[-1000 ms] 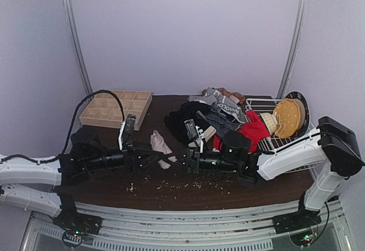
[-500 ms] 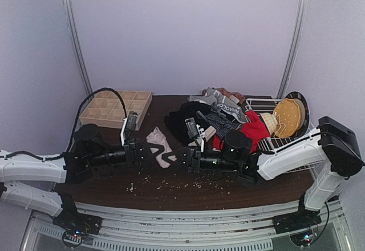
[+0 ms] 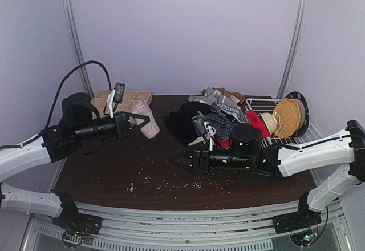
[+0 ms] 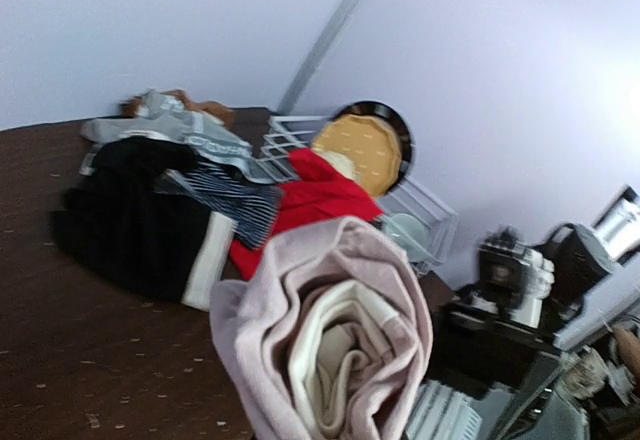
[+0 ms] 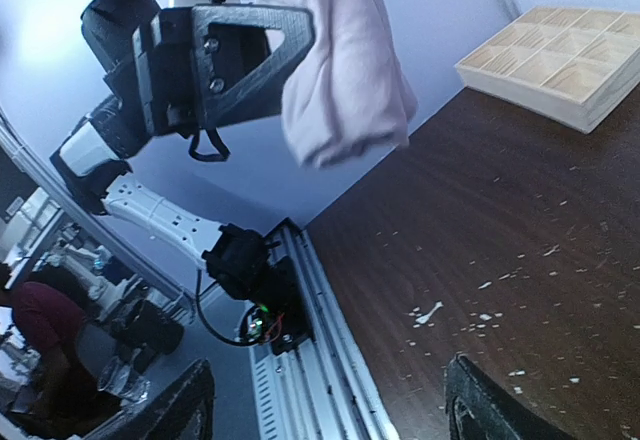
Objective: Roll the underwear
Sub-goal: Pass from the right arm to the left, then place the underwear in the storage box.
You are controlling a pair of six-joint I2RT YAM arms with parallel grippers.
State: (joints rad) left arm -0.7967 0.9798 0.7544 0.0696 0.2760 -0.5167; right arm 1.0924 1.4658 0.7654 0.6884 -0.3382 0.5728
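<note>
The wooden grid tray's empty cells lie outward of and below the roll (image 5: 345, 70). My left gripper will move outward, tip downward, lower the roll into them and release.
A rolled pale pink-beige underwear (image 3: 150, 128) hangs in the air, and my left gripper (image 3: 142, 118) is shut on it, raised over the table's back left. In the left wrist view the roll's end (image 4: 330, 360) fills the lower middle and hides the fingers. The right wrist view shows the roll (image 5: 345, 70) from below. My right gripper (image 3: 178, 160) stands open and empty, low over the middle of the table (image 3: 114, 171), apart from the roll; its fingertips (image 5: 485, 405) frame the table's front edge and metal rail. More underwear lies piled at the back right: black (image 3: 183, 124), striped (image 3: 221, 122), red (image 3: 258, 124).
A wooden grid tray (image 3: 136, 98) sits at the back left, just behind the raised roll. A white wire rack (image 3: 276, 144) with a dark plate (image 3: 300, 105) stands at the right edge. Pale crumbs (image 3: 157, 183) dot the dark table top.
My left gripper shut on the roll and lifted it up and back to the left. My right gripper let go, opened and stayed low over the table.
</note>
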